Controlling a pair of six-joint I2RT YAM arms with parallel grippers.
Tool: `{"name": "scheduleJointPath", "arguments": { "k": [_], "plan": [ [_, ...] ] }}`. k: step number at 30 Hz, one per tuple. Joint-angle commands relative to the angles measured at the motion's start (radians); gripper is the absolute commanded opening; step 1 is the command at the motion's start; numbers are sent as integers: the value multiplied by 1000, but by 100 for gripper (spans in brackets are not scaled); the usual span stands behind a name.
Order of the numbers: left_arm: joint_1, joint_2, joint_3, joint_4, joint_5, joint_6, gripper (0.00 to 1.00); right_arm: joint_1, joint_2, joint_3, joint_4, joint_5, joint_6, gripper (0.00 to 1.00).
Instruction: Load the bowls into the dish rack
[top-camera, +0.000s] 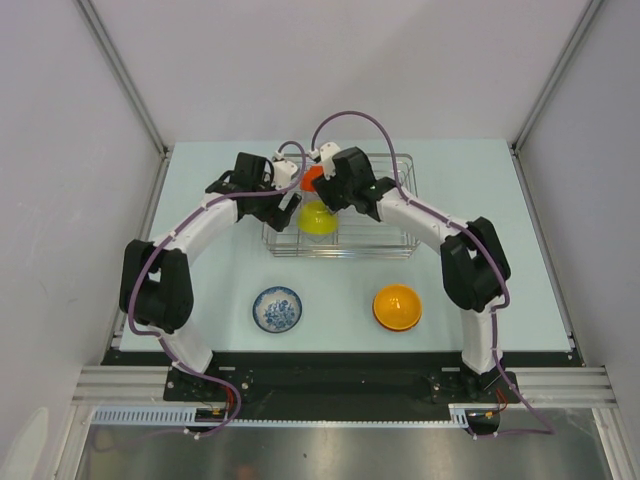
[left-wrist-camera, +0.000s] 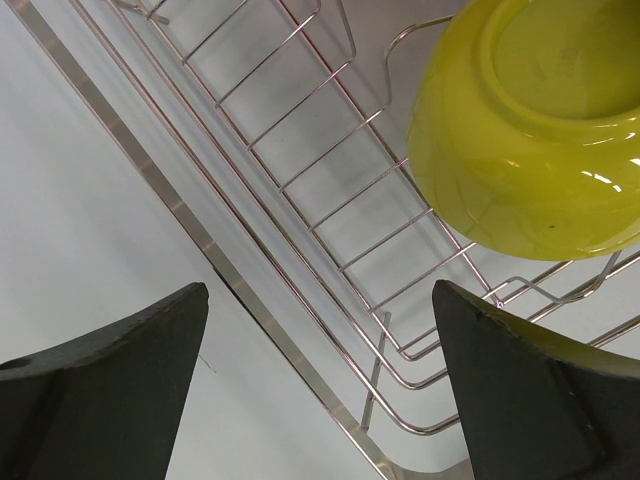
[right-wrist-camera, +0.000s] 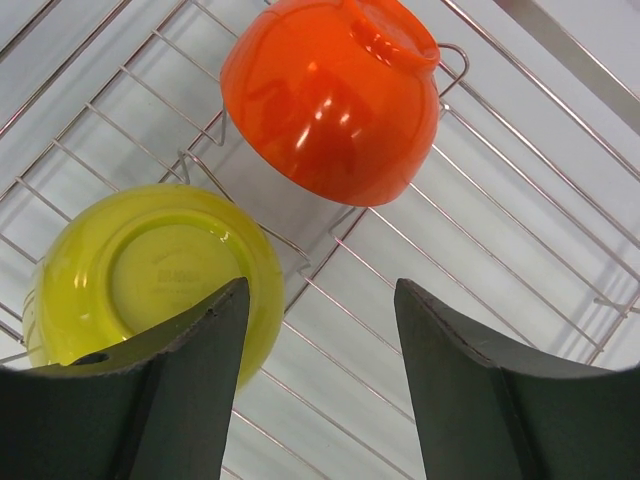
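Note:
I should draw my left gripper back toward the base next, to the still unracked blue-patterned bowl below. Then I should lower my open fingers over its rack-side rim (top-camera: 262, 293).
The silver wire dish rack (top-camera: 390, 243) stands at the table's back centre. Inside it a yellow bowl (top-camera: 319, 218) leans bottom-up against the tines, and a red-orange bowl (right-wrist-camera: 330, 100) rests on its side behind it. A blue-patterned bowl (top-camera: 277, 308) and an upright orange bowl (top-camera: 397, 306) sit on the table in front. My left gripper (left-wrist-camera: 320, 290) hangs open over the rack's left rim (left-wrist-camera: 300, 180), the yellow bowl (left-wrist-camera: 520, 150) to its upper right. My right gripper (right-wrist-camera: 322, 285) is open above the rack floor (right-wrist-camera: 520, 230), its left finger beside the yellow bowl (right-wrist-camera: 140, 270), nothing between the fingers.
Both arms reach in over the rack's left half and meet above the two racked bowls. Grey walls enclose the table on three sides. The rack's right half (top-camera: 385, 205) holds only wire tines.

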Motion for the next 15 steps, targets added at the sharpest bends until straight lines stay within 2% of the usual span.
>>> {"name": "scheduleJointPath", "arguments": {
  "k": [1, 8, 13, 15],
  "plan": [
    [-6, -53, -7, 36, 13, 0, 100, -10, -95, 81, 11, 9, -18, 66],
    [-4, -73, 13, 33, 5, 2, 100, -41, -177, 98, 8, 26, -43, 66],
    [2, -136, 13, -71, 92, 87, 100, -82, -267, 44, -106, -27, -119, 67],
    [4, -197, -18, -122, 115, 123, 100, -95, -340, -26, -153, -32, -158, 67]
  ]
}}
